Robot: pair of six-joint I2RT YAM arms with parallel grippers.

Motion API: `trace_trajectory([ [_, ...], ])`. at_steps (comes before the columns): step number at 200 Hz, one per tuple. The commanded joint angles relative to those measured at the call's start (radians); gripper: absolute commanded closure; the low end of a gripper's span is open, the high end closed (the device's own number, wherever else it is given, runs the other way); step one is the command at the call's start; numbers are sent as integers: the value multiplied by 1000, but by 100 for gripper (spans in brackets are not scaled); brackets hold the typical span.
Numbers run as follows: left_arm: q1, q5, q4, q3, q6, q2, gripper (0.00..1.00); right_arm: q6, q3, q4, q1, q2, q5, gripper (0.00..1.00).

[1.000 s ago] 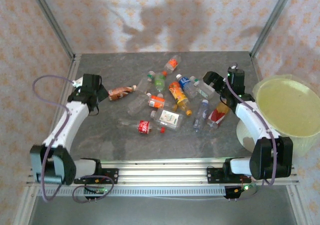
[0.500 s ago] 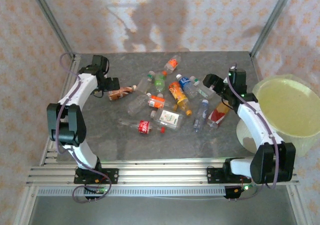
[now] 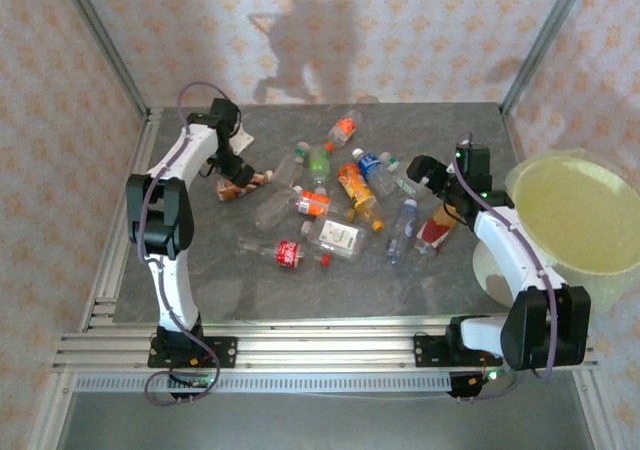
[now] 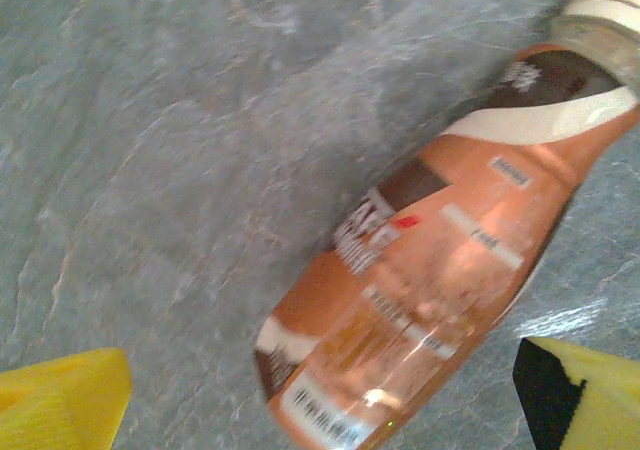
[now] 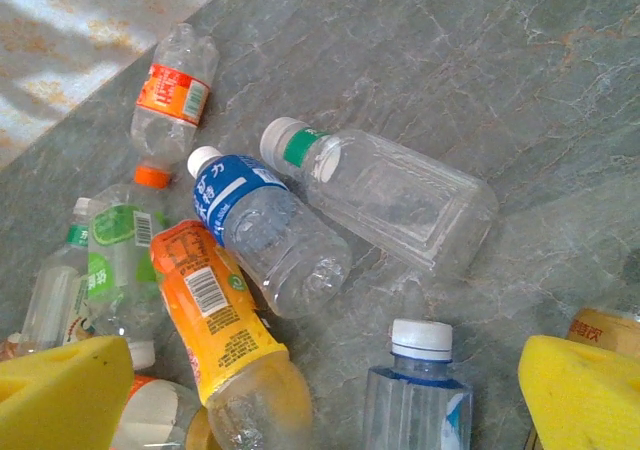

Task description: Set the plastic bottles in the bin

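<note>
The bottle lies slanted across the gap between my left gripper's open fingers, so my left gripper should next go down and turn until they are on both sides of the brown-and-orange label of the bottle (image 3: 231, 190) (image 4: 425, 265).
Several plastic bottles (image 3: 340, 195) lie scattered in the middle of the table. A brown-and-orange labelled bottle (image 4: 440, 260) lies on its side at the left of the pile (image 3: 243, 183). My left gripper (image 3: 236, 166) hovers over it, open, and its yellow pads (image 4: 60, 402) stand wide on either side of the bottle's base without touching. My right gripper (image 3: 425, 170) is open above the right side of the pile. Under it lie an orange-labelled bottle (image 5: 215, 320), a blue-labelled one (image 5: 265, 230), a clear one (image 5: 390, 195) and a white-capped one (image 5: 420, 390). The bin (image 3: 612, 288) stands at the right edge.
The table's metal frame posts (image 3: 100, 40) rise at the back corners, and wallpapered walls close in behind. A red-labelled bottle (image 3: 290, 253) lies nearest the front. Bare grey tabletop (image 3: 200, 270) stretches along the near side.
The left arm has swung from the left edge inward to the right, its gripper now over the brown bottle. The right arm has barely shifted.
</note>
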Motion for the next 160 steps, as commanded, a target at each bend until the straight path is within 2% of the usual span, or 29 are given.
trace_trajectory([
  [1, -21, -69, -59, 17, 131, 34, 0, 5, 1, -28, 5, 7, 39, 1],
  [34, -22, -103, -14, -47, 160, 82, 0, -8, -2, -53, 5, 8, 60, 1],
  [52, -18, -98, 14, -68, 143, 90, 4, -12, 6, -78, 5, 6, 68, 1],
  [85, 1, -123, 70, -111, 122, 91, 18, -5, -2, -90, 5, -9, 84, 1],
  [135, 18, -125, 150, -230, 83, 26, 55, 10, -25, -53, 5, -62, 97, 1],
  [160, 47, -47, 146, -233, 12, -38, 60, 3, -21, -44, 5, -63, 78, 1],
])
